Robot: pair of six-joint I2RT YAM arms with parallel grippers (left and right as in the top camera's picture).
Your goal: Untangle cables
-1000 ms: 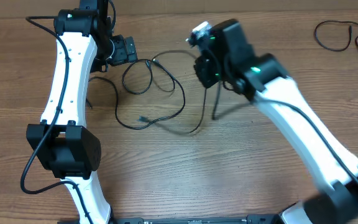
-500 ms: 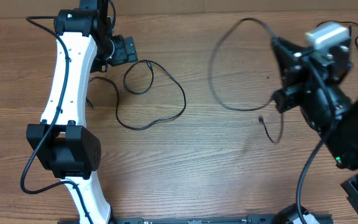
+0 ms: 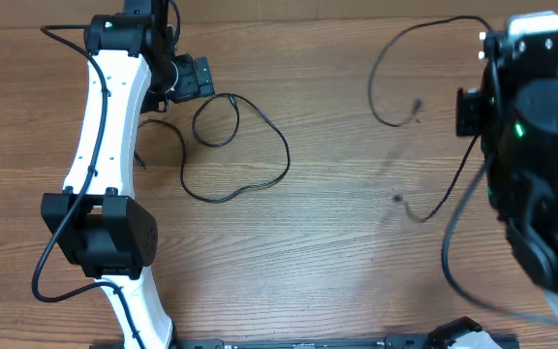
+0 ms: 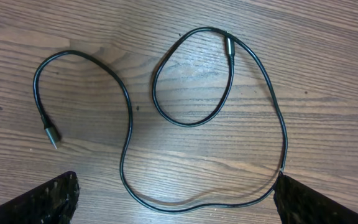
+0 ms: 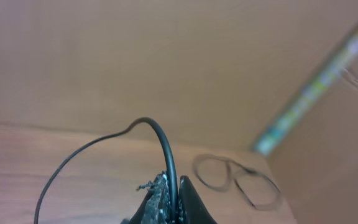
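The held cable hangs separated in the air, so my right gripper should go down toward the right in the overhead view, to the tabletop by the looped cable.
One thin black cable (image 3: 260,126) lies in loose loops on the wooden table; in the left wrist view (image 4: 129,124) both its plug ends show. My left gripper (image 3: 194,78) hovers at its far end, open, its fingertips (image 4: 55,199) wide apart over the cable's lower bend (image 4: 176,211). My right gripper (image 3: 475,109) is raised high at the right and shut on the second black cable (image 3: 374,73), which hangs in the air with its ends dangling. The right wrist view shows the fingers (image 5: 174,196) pinched on that cable (image 5: 161,140). The two cables are apart.
Another looped black cable (image 5: 235,180) lies on the table at the far right, mostly behind my right arm (image 3: 541,145) in the overhead view. A cardboard wall (image 5: 166,56) stands behind the table. My left arm (image 3: 105,145) runs down the left side.
My right gripper has lifted its cable up and far to the right, pulling it out of the other cable's loops. The left arm and the cable on the table have stayed put.
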